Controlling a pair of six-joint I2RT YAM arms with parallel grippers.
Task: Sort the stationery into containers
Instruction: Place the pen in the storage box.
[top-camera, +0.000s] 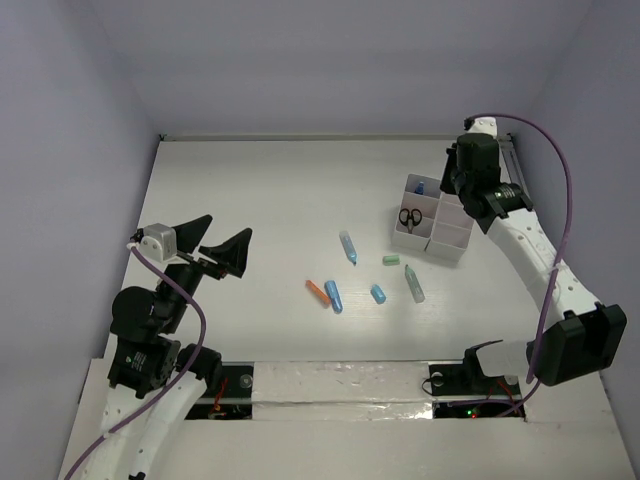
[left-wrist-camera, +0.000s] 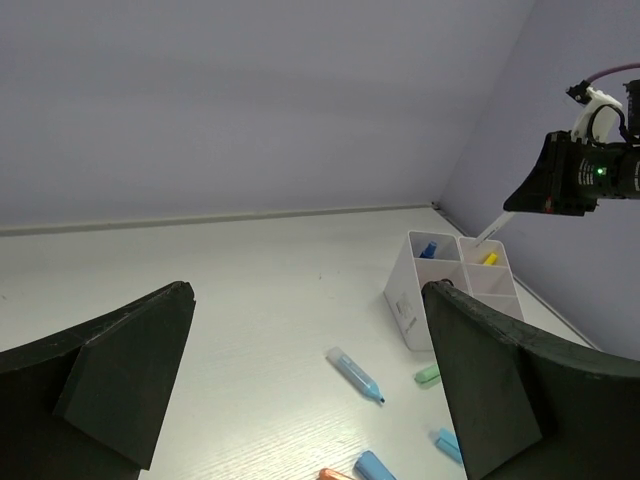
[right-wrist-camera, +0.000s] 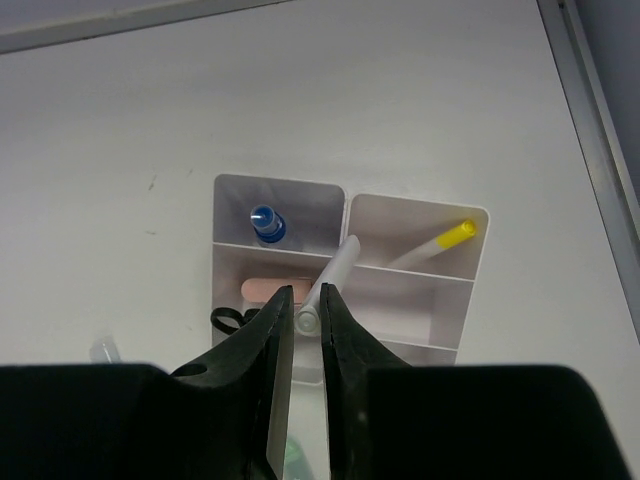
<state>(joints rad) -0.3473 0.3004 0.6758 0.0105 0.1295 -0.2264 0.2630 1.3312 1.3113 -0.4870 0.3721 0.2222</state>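
Observation:
The robot's right gripper will move down toward the right in the wrist view, over the yellow-tipped pen's section (right-wrist-camera: 400, 232) of the containers, to release the white pen (right-wrist-camera: 332, 275) where another pen already lies.
My right gripper (right-wrist-camera: 308, 310) is shut on a thin white pen (right-wrist-camera: 332, 275), held tilted above the white containers (right-wrist-camera: 481, 262). Their compartments hold a blue-capped bottle (right-wrist-camera: 267, 223), a yellow-tipped pen (right-wrist-camera: 440, 243), a pink-beige piece (right-wrist-camera: 262, 290) and black scissors (top-camera: 410, 217). On the table in front of the containers (top-camera: 447, 252) lie a blue marker (top-camera: 348, 247), an orange tube (top-camera: 317, 291), a blue tube (top-camera: 333, 296), a short blue piece (top-camera: 378, 293), a mint eraser (top-camera: 391, 260) and a teal marker (top-camera: 413, 283). My left gripper (top-camera: 229, 227) hangs open and empty at the left, well away from them.
A grey wall runs along the table's far edge and another along its right side, close behind the containers. A metal rail (right-wrist-camera: 590, 120) lines the right edge. The right arm's purple cable (top-camera: 560, 190) arcs over that side.

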